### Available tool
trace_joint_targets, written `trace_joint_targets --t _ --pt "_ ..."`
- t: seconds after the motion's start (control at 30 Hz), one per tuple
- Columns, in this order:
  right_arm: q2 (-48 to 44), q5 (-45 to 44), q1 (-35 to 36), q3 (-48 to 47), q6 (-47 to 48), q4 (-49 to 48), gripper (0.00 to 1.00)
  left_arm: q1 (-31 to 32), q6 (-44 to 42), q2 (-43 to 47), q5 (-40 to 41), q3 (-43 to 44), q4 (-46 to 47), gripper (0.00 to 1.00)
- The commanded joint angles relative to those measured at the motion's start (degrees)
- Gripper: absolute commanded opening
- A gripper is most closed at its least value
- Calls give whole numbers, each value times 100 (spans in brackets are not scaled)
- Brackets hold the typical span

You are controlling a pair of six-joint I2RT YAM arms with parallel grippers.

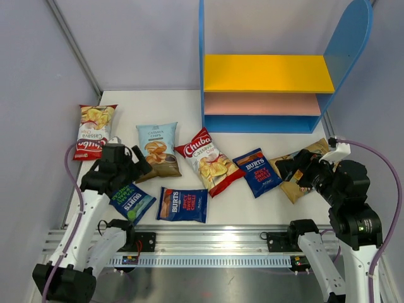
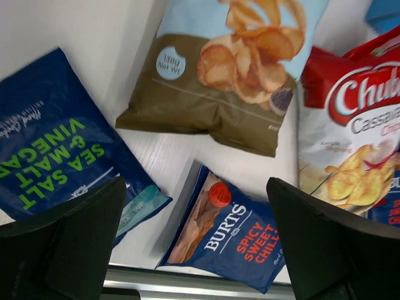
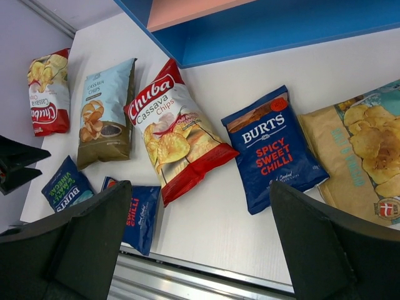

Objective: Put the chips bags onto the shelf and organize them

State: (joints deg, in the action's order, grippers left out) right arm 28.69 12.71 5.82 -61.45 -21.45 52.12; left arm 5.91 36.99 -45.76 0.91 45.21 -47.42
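Observation:
Empty table leaves room for fingers at the near Burts chilli bag's end (image 1: 165, 204) (image 2: 190, 223) facing the sea salt bag, so the left gripper will move down and back onto that end next.
The shelf (image 1: 265, 76) stands at the back right with bare boards; its blue base shows in the right wrist view (image 3: 262, 25). Several chips bags lie flat on the white table: a Chuba bag (image 1: 93, 131) far left, the cassava bag (image 1: 158, 148), a second Chuba bag (image 1: 209, 161), a Burts chilli bag (image 1: 257, 172), the tan-gold bag (image 1: 303, 167), a Burts sea salt bag (image 1: 131, 202) and another Burts chilli bag (image 1: 183, 204). My left gripper (image 1: 140, 163) is open and empty above the near Burts bags (image 2: 237, 240). My right gripper (image 1: 291, 169) is open and empty over the tan-gold bag's left edge.
A metal rail (image 1: 208, 243) runs along the table's near edge with both arm bases on it. Grey walls close in on the left and right. Bare table (image 3: 231, 231) lies between the middle Chuba bag (image 3: 178, 137) and the rail.

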Motion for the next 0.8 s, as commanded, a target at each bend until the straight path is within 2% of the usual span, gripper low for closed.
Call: trace_joint_targets --t 0.0,0.03,0.13,0.23,0.4,0.57,0.77 --pt "-91 56 33 72 -105 -167 99 558 282 -3 205 -22 391 99" --pt "-91 65 33 107 -105 -176 100 1056 126 -47 373 -4 417 99" --pt "-100 109 41 142 -105 -193 100 1858 -157 -319 568 23 497 99" --pt "-109 179 41 125 -105 -158 100 2255 -175 -495 577 -222 585 99" --pt "-197 205 33 28 -43 -79 99 2765 53 -548 534 -679 778 86" --pt "-276 469 24 -42 -43 -61 100 3214 554 -565 700 -1216 849 78" --pt "-302 557 33 -77 -78 -96 99 3671 1178 -470 1104 -1532 611 76"
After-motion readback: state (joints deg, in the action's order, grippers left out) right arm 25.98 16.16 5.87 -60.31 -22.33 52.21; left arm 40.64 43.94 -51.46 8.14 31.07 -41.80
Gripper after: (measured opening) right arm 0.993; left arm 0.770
